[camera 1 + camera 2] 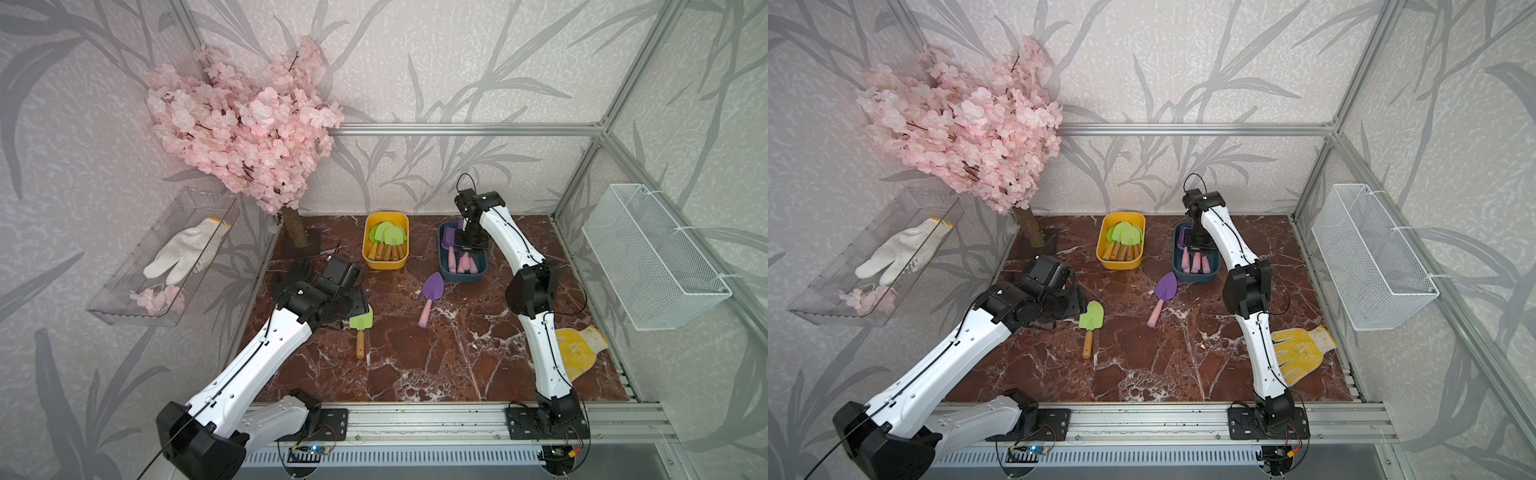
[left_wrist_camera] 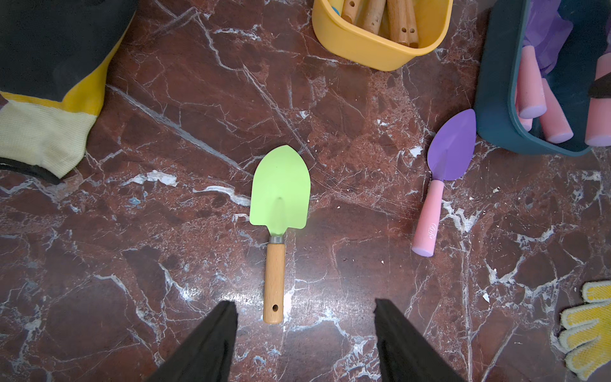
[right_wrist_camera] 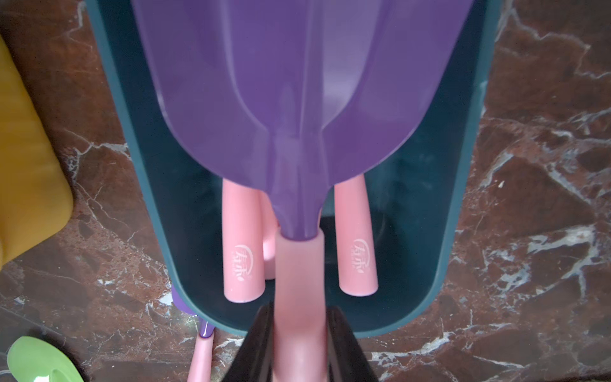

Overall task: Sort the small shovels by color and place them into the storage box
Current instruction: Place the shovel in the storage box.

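Note:
The gap between the lying pink handles is below my right gripper, so I should lower my right gripper into the blue box (image 1: 465, 277) next and let go of the purple shovel it is holding.
A green shovel (image 2: 279, 198) with a wooden handle lies flat on the marble table (image 1: 436, 357). My left gripper (image 2: 305, 304) hovers open just past its handle end, holding nothing. To its right a purple shovel (image 1: 432, 291) with a pink handle lies loose beside the blue box (image 1: 465, 277). My right gripper (image 3: 299, 314) is shut on the pink handle of another purple shovel (image 3: 297, 99), held over the blue box, where pink handles (image 3: 243, 248) lie. The yellow box (image 1: 384, 264) holds several green shovels.
A black and yellow glove (image 2: 49, 66) lies left of the green shovel. A yellow dotted glove (image 1: 1300, 349) lies at the right, by my right arm. The pink blossom tree (image 1: 241, 124) stands back left. A clear tray (image 1: 124, 307) and a wire basket (image 1: 652, 257) hang on the side walls.

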Robot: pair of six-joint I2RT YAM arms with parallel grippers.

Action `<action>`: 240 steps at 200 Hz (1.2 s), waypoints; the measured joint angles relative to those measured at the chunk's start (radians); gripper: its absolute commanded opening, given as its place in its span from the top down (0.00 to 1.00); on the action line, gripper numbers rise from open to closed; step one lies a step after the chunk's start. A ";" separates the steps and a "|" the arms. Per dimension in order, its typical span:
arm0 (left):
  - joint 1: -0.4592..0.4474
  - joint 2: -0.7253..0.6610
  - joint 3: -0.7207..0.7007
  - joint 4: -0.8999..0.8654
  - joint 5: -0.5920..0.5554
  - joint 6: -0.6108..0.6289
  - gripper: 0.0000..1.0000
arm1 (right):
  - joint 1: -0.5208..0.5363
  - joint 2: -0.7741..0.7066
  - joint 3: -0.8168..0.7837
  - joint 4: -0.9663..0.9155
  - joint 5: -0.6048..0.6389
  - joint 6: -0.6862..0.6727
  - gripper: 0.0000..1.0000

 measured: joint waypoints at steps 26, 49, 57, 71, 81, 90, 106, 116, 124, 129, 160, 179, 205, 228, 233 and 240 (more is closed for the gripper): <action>0.000 0.007 0.002 -0.005 0.000 0.003 0.31 | 0.000 0.018 0.003 -0.003 -0.003 0.006 0.81; 0.000 0.008 0.003 -0.006 0.000 0.005 0.31 | -0.001 0.033 0.004 -0.003 -0.007 0.011 0.81; 0.000 0.008 0.005 -0.007 0.001 0.005 0.31 | -0.001 0.039 0.005 -0.002 -0.008 0.011 0.81; 0.000 0.009 0.011 -0.009 0.001 0.006 0.31 | -0.001 0.047 0.008 0.000 -0.009 0.014 0.81; 0.000 0.012 0.015 -0.009 0.002 0.006 0.31 | -0.002 0.056 0.017 -0.001 -0.011 0.016 0.81; 0.000 0.017 0.020 -0.013 0.005 0.006 0.31 | -0.003 0.067 0.028 0.000 -0.012 0.019 0.81; 0.000 0.031 0.033 -0.016 0.008 0.008 0.31 | -0.006 0.090 0.056 0.002 -0.016 0.023 0.81; 0.000 0.036 0.039 -0.018 0.008 0.009 0.31 | -0.008 0.099 0.063 0.003 -0.018 0.026 0.80; 0.000 0.039 0.043 -0.018 0.008 0.009 0.31 | -0.009 0.105 0.064 0.003 -0.018 0.028 0.80; 0.000 0.040 0.045 -0.018 0.008 0.010 0.31 | -0.009 0.106 0.065 0.004 -0.018 0.029 0.81; -0.001 0.042 0.046 -0.020 0.008 0.009 0.31 | -0.014 0.121 0.065 0.011 -0.018 0.030 0.81; -0.001 0.045 0.046 -0.020 0.008 0.009 0.31 | -0.015 0.128 0.065 0.013 -0.018 0.029 0.80; -0.002 0.051 0.046 -0.020 0.008 0.010 0.31 | -0.015 0.132 0.065 0.018 -0.018 0.029 0.80; -0.002 0.056 0.046 -0.020 0.008 0.010 0.31 | -0.015 0.135 0.065 0.019 -0.018 0.029 0.79; -0.003 0.056 0.046 -0.020 0.008 0.009 0.31 | -0.015 0.135 0.065 0.019 -0.018 0.029 0.79; -0.003 0.056 0.046 -0.020 0.008 0.009 0.31 | -0.016 0.136 0.065 0.019 -0.018 0.029 0.79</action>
